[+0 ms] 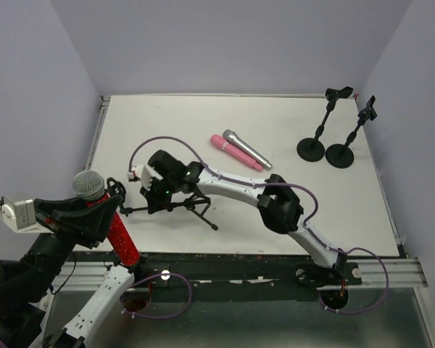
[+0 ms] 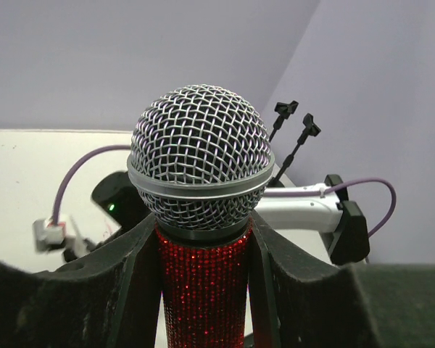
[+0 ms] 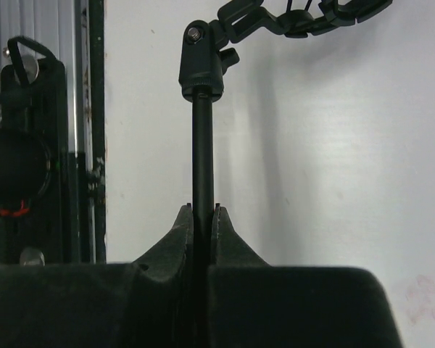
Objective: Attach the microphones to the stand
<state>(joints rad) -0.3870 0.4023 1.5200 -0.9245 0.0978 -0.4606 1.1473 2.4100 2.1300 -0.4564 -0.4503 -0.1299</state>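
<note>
The clip crowds the red microphone, so the rod in my right gripper will go to the right in the top view, then down in front of the pink microphone.
My left gripper [image 1: 101, 210] is shut on the glittery red microphone [image 1: 122, 235] just below its silver mesh head and holds it upright at the near left; in the left wrist view [image 2: 203, 243] the microphone [image 2: 200, 163] fills the middle. My right gripper [image 1: 157, 197] reaches across to the left and is shut on the rod of a small black tripod stand [image 1: 203, 212], whose clip [image 1: 116, 190] lies close beside the red microphone. The right wrist view shows that gripper [image 3: 203, 214] around the stand's rod [image 3: 203, 145], with the clip [image 3: 290, 18] at the top. The pink microphone [image 1: 234, 152] and the silver-grey microphone [image 1: 248, 149] lie side by side mid-table.
Two more black stands with round bases [image 1: 311, 148] [image 1: 341, 155] stand upright at the back right, clips empty. The table's metal rail [image 1: 261, 264] runs along the near edge. Purple walls enclose the table on three sides.
</note>
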